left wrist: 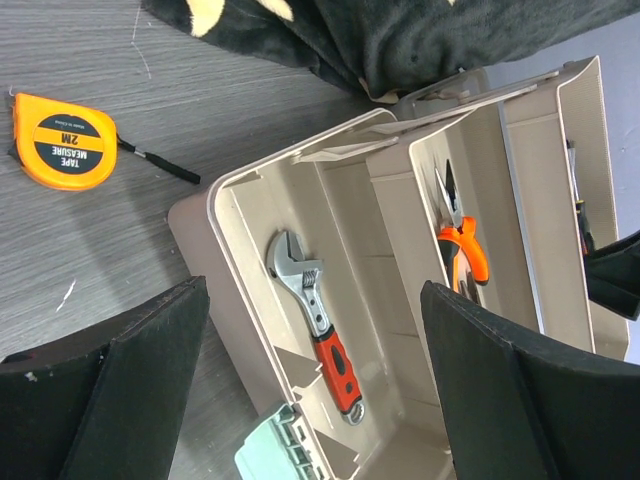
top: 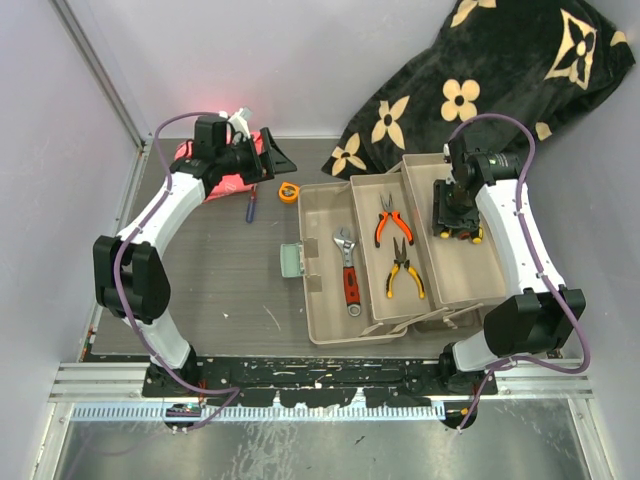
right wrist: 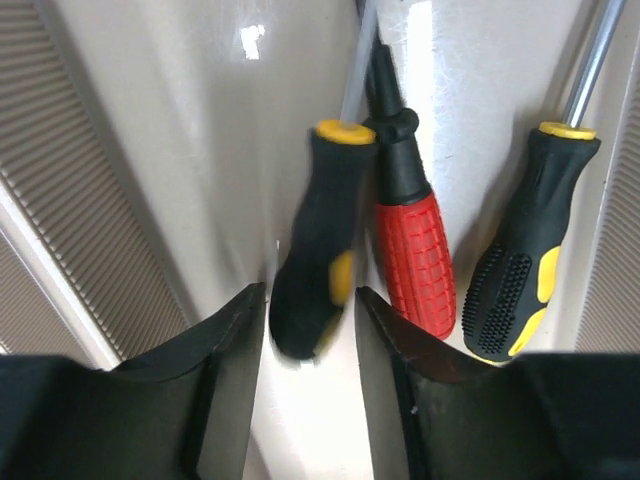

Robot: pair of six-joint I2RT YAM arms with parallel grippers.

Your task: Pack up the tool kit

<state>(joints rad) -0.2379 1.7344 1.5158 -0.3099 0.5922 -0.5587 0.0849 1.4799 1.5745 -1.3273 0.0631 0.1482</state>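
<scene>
The blue screwdriver's handle lies lower down, still unpacked, so my left gripper should next go down to its left in the top view and turn its fingers downward.
The beige toolbox [top: 318, 332] lies open with its trays spread. A red wrench [top: 348, 268] rests in the left tray, and orange pliers [top: 386, 219] and yellow pliers [top: 404, 268] in the middle one. My right gripper [top: 455, 222] is down in the right tray. There its fingers [right wrist: 225, 360] stand slightly apart, open around a blurred black-and-yellow screwdriver [right wrist: 315, 225], with narrow gaps on both sides. A red screwdriver [right wrist: 412, 250] and another black-and-yellow one [right wrist: 515, 280] lie beside it. My left gripper [top: 273, 160] hangs open and empty at the back left, near the orange tape measure [left wrist: 66, 140].
A blue screwdriver [top: 252, 206] lies on the table left of the tape measure. A red object [top: 205, 160] sits behind my left arm. The black flower-patterned blanket [top: 500, 80] fills the back right corner. The toolbox's green latch [top: 291, 261] sticks out to the left.
</scene>
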